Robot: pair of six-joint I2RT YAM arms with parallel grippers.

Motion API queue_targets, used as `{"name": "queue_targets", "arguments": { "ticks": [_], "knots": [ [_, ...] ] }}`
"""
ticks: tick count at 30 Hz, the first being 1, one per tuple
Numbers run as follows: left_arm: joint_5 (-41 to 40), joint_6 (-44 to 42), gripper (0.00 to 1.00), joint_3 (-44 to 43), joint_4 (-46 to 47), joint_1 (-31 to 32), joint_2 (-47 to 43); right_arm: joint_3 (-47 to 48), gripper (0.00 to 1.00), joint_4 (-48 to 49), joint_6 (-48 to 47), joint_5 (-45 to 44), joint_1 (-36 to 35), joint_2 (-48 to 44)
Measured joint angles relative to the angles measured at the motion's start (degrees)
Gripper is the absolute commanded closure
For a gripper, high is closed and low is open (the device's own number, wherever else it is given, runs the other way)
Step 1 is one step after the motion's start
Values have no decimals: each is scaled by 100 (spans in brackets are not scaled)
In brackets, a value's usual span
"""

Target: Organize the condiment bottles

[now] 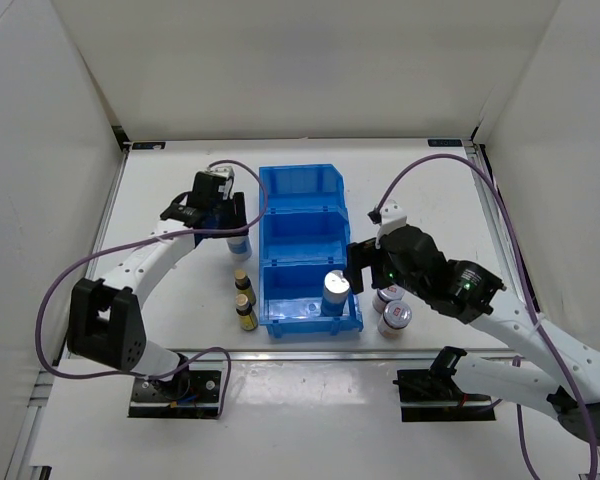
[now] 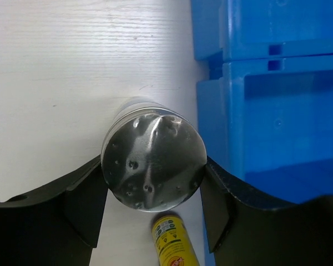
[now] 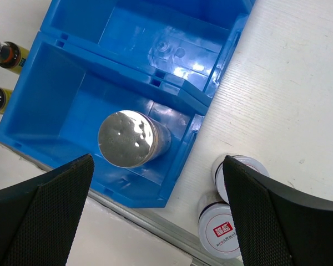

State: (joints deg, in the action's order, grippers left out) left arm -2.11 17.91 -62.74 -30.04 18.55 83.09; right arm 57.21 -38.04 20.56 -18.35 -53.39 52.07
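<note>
The left gripper's cylinder should next go up over the bin's side, back and down into the nearest bin section's empty side for release, as the second stands alongside.
My left gripper is shut on a silver-topped white-blue cylinder that stands on the table just left of the blue bin; both fingers press its sides. Two tiny amber gold-capped bottles stand nearer, by the bin's left wall. The second silver-topped cylinder stands in the bin's nearest compartment, also in the right wrist view. My right gripper is open and empty above the bin's near right corner. Two white jars stand just right of the bin.
The bin's middle and far compartments hold nothing. The table's metal front rail runs just below the bin and jars. White walls enclose the table on three sides.
</note>
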Motion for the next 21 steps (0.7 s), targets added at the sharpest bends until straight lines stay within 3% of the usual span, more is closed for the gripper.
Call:
{"name": "queue_targets", "arguments": {
  "ticks": [5, 12, 17, 21],
  "knots": [
    [-459, 92, 89, -125, -498, 13, -365, 0, 0, 0, 0, -2, 0, 2],
    [-1128, 203, 89, -1182, -837, 442, -1414, 0, 0, -2, 9, -15, 0, -76],
    [-428, -83, 89, -2142, -800, 986, -1888, 0, 0, -7, 52, -44, 0, -216],
    [520, -208, 89, -2315, -693, 1296, -2059, 2, 0, -162, 291, -372, 0, -284]
  ]
}}
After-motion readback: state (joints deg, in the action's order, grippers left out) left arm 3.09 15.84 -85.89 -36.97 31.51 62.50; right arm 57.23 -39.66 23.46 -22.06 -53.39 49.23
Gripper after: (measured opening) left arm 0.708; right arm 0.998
